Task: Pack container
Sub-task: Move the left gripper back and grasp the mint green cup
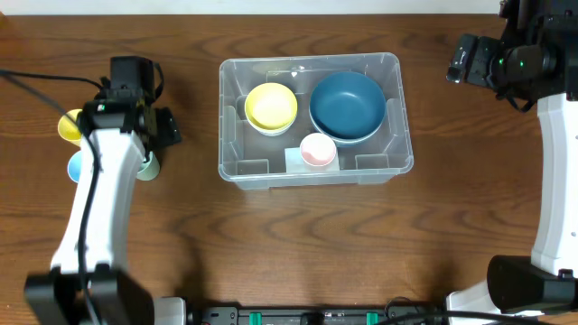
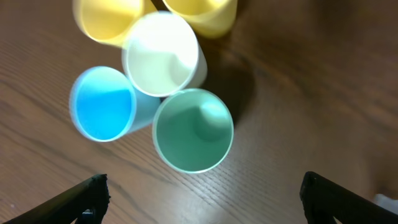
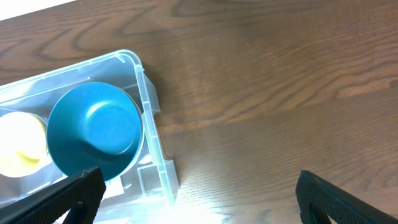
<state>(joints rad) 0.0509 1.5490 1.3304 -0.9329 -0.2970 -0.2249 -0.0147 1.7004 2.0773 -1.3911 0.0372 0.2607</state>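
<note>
I will lower my left gripper, fingers open, onto the container-side rim of the green cup, since the green cup stands below it with its opening up.
The clear container [image 1: 230, 117] stands mid-table and holds a yellow bowl [image 1: 271, 106], a dark blue bowl [image 1: 347, 106] and a small pink cup [image 1: 317, 149]. My left gripper [image 1: 165, 128] hovers open and empty beside a cluster of cups at the left. In the left wrist view the open gripper [image 2: 202, 196] has a green cup [image 2: 193, 129] just ahead of it, with blue [image 2: 102, 104], white [image 2: 161, 55] and yellow [image 2: 106, 22] cups beyond. My right gripper [image 1: 479, 61] is open at the far right; in its view it [image 3: 199, 193] hangs above bare wood beside the container's corner [image 3: 146, 93].
Some of the cups [image 1: 69, 126] are hidden under my left arm in the overhead view. The right arm's base [image 1: 533, 280] stands at the front right, and a black rail [image 1: 316, 316] runs along the front edge.
</note>
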